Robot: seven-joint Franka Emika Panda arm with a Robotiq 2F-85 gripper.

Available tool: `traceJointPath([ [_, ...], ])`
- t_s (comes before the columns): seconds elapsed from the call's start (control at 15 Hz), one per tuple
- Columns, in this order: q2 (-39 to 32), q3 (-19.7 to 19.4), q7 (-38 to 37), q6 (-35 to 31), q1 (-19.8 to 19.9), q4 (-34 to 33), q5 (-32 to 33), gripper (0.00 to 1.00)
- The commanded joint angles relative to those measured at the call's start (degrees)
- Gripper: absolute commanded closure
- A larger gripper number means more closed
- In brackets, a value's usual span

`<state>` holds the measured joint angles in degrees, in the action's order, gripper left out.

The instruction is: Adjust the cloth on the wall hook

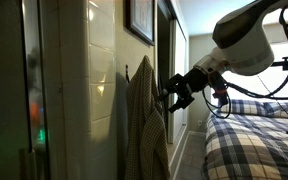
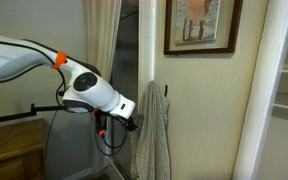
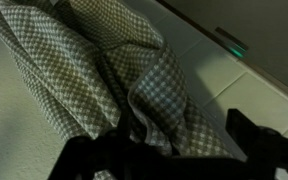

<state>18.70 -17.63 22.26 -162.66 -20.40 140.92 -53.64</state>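
My gripper eases further in toward the hanging cloth next and closes on that fold (image 1: 160,97) (image 3: 166,118), since the bunched fold still lies just beyond the tips of the wide-open fingers.
The grey-beige checked cloth (image 1: 144,125) hangs in folds down the wall from the small dark wall hook (image 1: 129,68). Both also show in an exterior view: the cloth (image 2: 154,135) and the hook (image 2: 167,90). My gripper (image 1: 175,92) is at the cloth's upper edge, just below hook height, and also shows in an exterior view (image 2: 132,122). In the wrist view the cloth (image 3: 94,70) fills about half the frame. The gripper's dark fingers (image 3: 169,140) stand wide apart, with the cloth's edge just beyond their tips. The gripper is open.
A dark-framed picture (image 2: 202,25) hangs above the hook and also shows in an exterior view (image 1: 139,20). A bed with blue-and-white plaid bedding (image 1: 254,145) stands close behind the arm. A white door frame (image 2: 146,45) runs beside the cloth.
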Motion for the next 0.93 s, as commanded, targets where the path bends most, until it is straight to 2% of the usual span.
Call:
traceJointPath([
  [0.0, -0.33, -1.72, 4.66, -2.25, -1.72, -0.18, -3.44, 0.13],
  [0.07, -0.37, -2.13, 5.68, -2.58, -2.12, -0.36, -4.17, 0.27],
  [0.13, -0.31, -2.5, 6.73, -2.92, -2.65, -0.56, -5.16, 0.34],
  [0.33, -0.42, -3.36, 9.78, -3.33, -3.99, -1.09, -8.32, 0.41],
  [0.6, -0.95, -4.83, 13.92, -3.2, -5.45, -1.5, -12.72, 0.36],
  [0.87, -0.99, -7.02, 21.13, -3.03, -7.21, -2.46, -18.98, 0.34],
])
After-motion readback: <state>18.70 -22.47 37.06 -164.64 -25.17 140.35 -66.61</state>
